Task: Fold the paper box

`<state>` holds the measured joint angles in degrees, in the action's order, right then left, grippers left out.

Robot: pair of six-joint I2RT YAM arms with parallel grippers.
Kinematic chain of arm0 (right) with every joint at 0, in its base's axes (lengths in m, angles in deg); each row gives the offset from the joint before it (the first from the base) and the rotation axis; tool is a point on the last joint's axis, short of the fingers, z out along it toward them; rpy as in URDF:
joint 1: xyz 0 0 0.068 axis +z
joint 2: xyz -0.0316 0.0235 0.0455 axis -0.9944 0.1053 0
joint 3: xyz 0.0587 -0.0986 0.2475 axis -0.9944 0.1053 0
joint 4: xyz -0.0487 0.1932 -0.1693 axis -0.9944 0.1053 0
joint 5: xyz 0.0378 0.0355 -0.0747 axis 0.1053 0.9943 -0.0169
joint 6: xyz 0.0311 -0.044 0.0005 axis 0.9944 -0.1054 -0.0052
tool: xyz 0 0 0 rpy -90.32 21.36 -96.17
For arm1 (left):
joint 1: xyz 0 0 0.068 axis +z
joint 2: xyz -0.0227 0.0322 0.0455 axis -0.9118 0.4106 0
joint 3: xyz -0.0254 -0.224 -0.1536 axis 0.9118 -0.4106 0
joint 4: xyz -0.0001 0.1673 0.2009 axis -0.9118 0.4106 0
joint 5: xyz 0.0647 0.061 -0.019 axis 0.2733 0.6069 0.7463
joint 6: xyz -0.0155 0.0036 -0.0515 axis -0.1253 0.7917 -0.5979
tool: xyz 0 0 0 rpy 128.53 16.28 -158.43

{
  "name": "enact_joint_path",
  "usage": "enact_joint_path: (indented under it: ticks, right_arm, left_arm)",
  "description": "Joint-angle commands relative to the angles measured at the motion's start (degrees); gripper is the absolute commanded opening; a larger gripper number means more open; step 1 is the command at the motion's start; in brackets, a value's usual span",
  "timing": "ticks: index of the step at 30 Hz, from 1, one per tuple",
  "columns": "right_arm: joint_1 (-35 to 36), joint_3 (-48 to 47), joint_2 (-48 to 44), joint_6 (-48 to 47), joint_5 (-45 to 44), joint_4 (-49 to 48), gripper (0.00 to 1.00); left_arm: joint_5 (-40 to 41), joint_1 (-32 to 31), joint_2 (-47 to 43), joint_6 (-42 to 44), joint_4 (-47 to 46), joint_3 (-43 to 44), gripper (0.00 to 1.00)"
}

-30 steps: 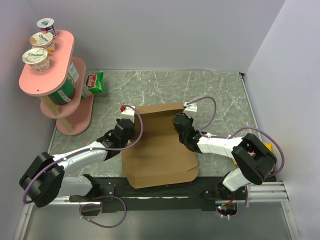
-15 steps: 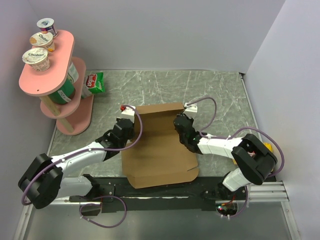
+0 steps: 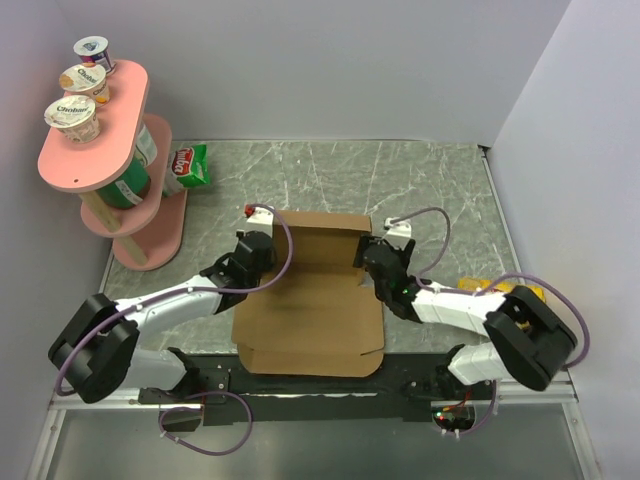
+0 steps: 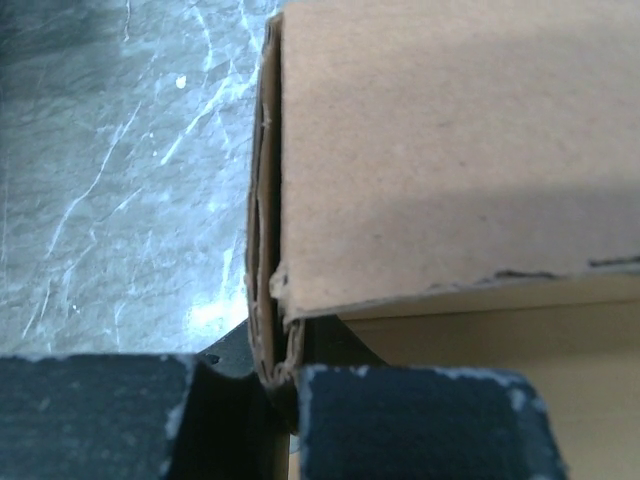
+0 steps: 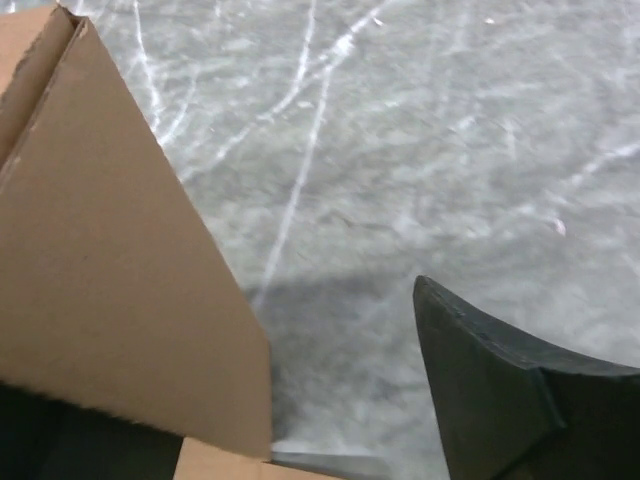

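The box's near flap sticks out past the table's near edge. My left gripper will next pull the box outward by its doubled side [image 4: 277, 368], then open.
The paper box [image 3: 310, 300], brown corrugated cardboard, lies in the middle of the table with its back and side walls partly raised. My left gripper [image 3: 256, 252] is shut on the box's doubled left wall [image 4: 268, 300], with the dark pads [image 4: 420, 425] pinching its near end. My right gripper [image 3: 376, 256] stands open at the box's back right corner. In the right wrist view one dark finger [image 5: 500, 400] is apart from a raised cardboard flap [image 5: 120, 270], with bare table between them. The other finger is hidden behind the flap.
A pink three-tier shelf [image 3: 100, 160] with yogurt cups [image 3: 72, 115] stands at the far left, and a green snack bag [image 3: 190, 166] lies beside it. A yellow object [image 3: 536, 293] peeks out behind the right arm. Walls close in the left, back and right sides.
The right gripper has opened and let go of the box's right wall, moving slightly right. The box has shifted left and settled lower. The left gripper still holds the left wall.
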<state>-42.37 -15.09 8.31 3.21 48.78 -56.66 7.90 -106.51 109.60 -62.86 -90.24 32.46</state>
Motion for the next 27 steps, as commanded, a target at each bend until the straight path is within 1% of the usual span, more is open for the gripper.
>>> enact_joint_path:
  ticks: [1, 2, 4, 5, 6, 8, 10, 12, 13, 15, 16, 17, 19, 20, 23, 24, 26, 27]
  right_arm:
    - [0.2, 3.9, -6.5, -2.1, -2.5, 2.4, 0.91]
    - [0.7, 5.4, -8.9, -2.8, -1.7, 2.0, 0.93]
    - [2.1, 7.5, -11.8, -6.3, 3.2, -1.1, 0.97]
    - [2.6, 9.2, -14.9, -7.3, 5.2, -2.0, 0.98]
    - [3.6, 9.9, -16.5, -9.1, 9.7, -3.3, 1.00]
    - [4.4, 11.0, -21.2, -10.6, 14.3, -2.9, 1.00]
    - [5.4, 11.1, -24.6, -10.9, 18.6, 0.1, 1.00]
    - [6.1, 11.4, -30.2, -11.0, 21.0, 1.8, 0.99]
    - [6.3, 11.5, -33.8, -11.0, 23.4, 4.4, 0.99]
    - [6.2, 9.6, -36.6, -9.6, 23.7, 9.0, 0.99]
    - [6.1, 8.0, -37.7, -8.8, 21.5, 11.9, 1.00]
    - [5.4, 4.2, -37.7, -8.4, 21.1, 17.2, 0.99]
    - [4.0, -0.6, -36.2, -6.3, 20.6, 21.3, 0.97]
    - [2.3, -4.7, -35.5, -5.5, 21.2, 24.6, 0.96]
    - [-1.3, -10.8, -32.4, -1.7, 22.9, 24.6, 0.97]
    - [-1.9, -12.0, -31.6, -1.3, 22.6, 23.3, 0.98]
    - [-2.1, -14.2, -28.1, -2.1, 20.3, 20.4, 1.00]
    - [-2.1, -14.9, -26.7, -2.7, 18.0, 17.0, 0.99]
  left_arm:
    - [4.6, 0.8, 0.5, 1.4, -1.0, 1.8, 0.01]
    - [4.8, 1.0, 0.8, 1.7, -1.3, 2.0, 0.01]
    - [4.6, 1.7, 1.7, 2.2, -2.0, 2.7, 0.01]
    - [4.5, 2.0, 2.3, 2.8, -2.2, 3.2, 0.01]
    - [4.4, 2.1, 3.2, 3.1, -2.3, 3.6, 0.01]
    - [4.4, 2.2, 4.7, 3.8, -2.9, 4.8, 0.01]
    - [4.6, 2.3, 5.5, 4.1, -3.6, 5.9, 0.01]
    - [4.6, 2.3, 6.4, 4.6, -4.5, 6.4, 0.01]
    - [4.9, 2.4, 6.5, 5.0, -6.1, 6.4, 0.01]
    - [4.5, 2.5, 6.6, 5.8, -9.3, 5.0, 0.01]
    - [3.1, 2.5, 6.4, 7.1, -11.3, 4.2, 0.01]
    - [2.6, 2.5, 6.1, 7.3, -15.5, 3.3, 0.01]
    - [1.4, 2.5, 6.0, 7.8, -19.4, 0.8, 0.01]
    - [1.1, 2.5, 6.0, 7.9, -22.7, 0.1, 0.01]
    - [0.5, 2.5, 7.2, 7.6, -26.5, -1.6, 0.01]
    - [0.6, 2.5, 7.6, 7.6, -29.2, -2.3, 0.01]
    - [0.3, 2.5, 9.1, 7.7, -31.4, -2.9, 0.01]
    - [0.4, 2.5, 9.6, 7.7, -33.0, -3.0, 0.01]
